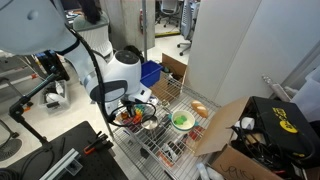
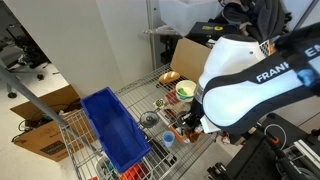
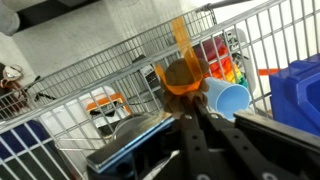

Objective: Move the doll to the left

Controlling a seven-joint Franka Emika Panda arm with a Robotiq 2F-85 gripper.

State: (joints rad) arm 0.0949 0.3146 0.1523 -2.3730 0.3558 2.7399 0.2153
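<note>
The doll still hangs above the wires, so my gripper will next lower toward the shelf beside the cup below and release it.
The doll is a small brown soft toy with an orange cloth, seen in the wrist view just above the wire shelf. My gripper is shut on its lower part, with the two black fingers close together. In both exterior views the gripper hangs low over the wire shelf among small items, and the arm hides most of the doll.
A light blue cup lies right beside the doll. A blue bin stands on the shelf. A white bowl with green pieces in it, a small metal pot and a cardboard box are nearby.
</note>
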